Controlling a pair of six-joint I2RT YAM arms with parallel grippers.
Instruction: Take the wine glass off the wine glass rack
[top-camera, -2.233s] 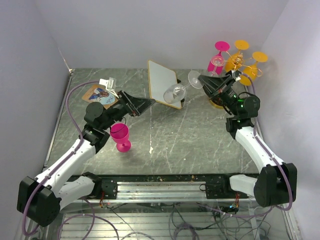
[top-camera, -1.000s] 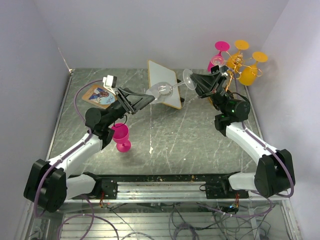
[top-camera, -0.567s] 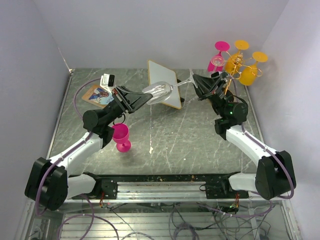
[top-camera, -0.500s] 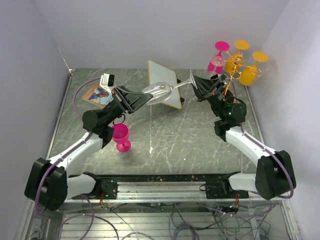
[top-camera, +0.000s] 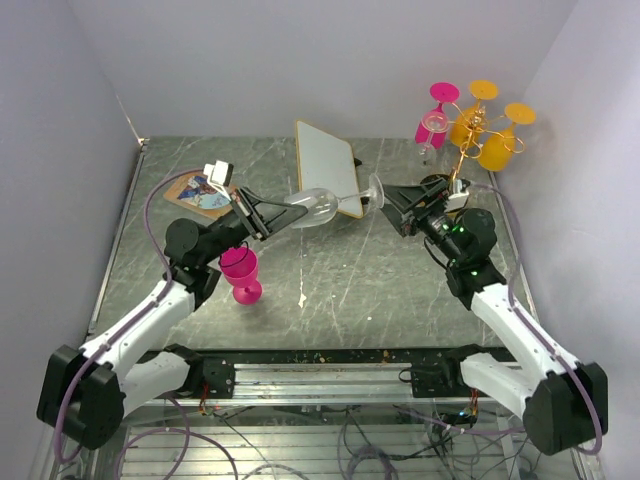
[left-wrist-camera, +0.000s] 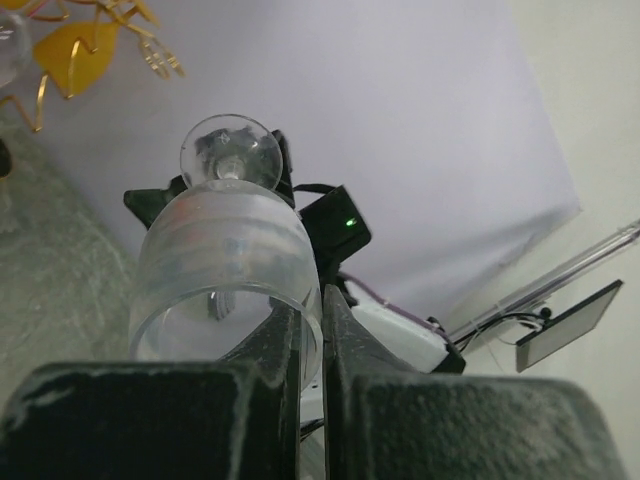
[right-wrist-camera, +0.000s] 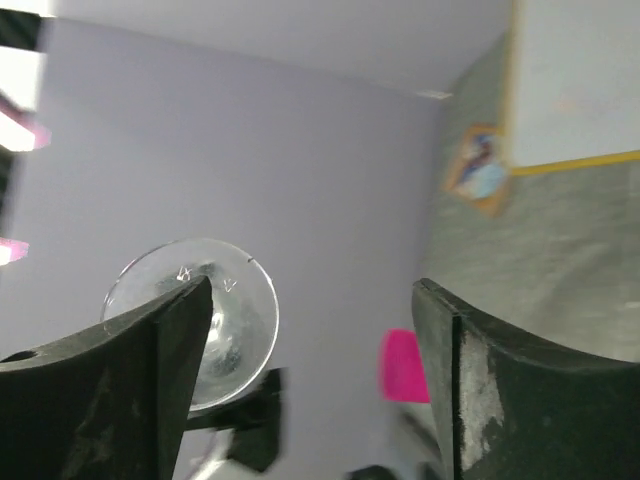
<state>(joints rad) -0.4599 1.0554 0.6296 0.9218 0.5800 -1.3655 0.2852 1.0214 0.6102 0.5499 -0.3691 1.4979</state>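
Note:
The left gripper is above the bare tabletop (top-camera: 280, 287) beside the pink glass, so next it needs to tip the sideways glass foot-down, lower it there and let go of the rim of the clear glass.
A clear wine glass (top-camera: 318, 206) lies sideways in the air over the table's middle. My left gripper (top-camera: 274, 213) is shut on its rim. In the left wrist view one finger (left-wrist-camera: 275, 345) sits inside the bowl (left-wrist-camera: 222, 262) and the other outside it. The glass foot (top-camera: 375, 192) points at my right gripper (top-camera: 397, 206), which stands open just behind it. The right wrist view shows the foot (right-wrist-camera: 225, 315) beside the left finger (right-wrist-camera: 165, 360), with nothing between the fingers. The gold wine glass rack (top-camera: 468, 127) stands at the back right, with pink, clear and orange glasses hanging on it.
A pink glass (top-camera: 240, 272) stands upright on the table under my left arm. A white board (top-camera: 328, 165) lies at the back centre, and a picture card (top-camera: 203, 192) at the back left. Walls close in on both sides.
My left gripper shut on the glass rim. My right gripper then opened, let go of the foot and drew back. The glass moved a little toward the near side.

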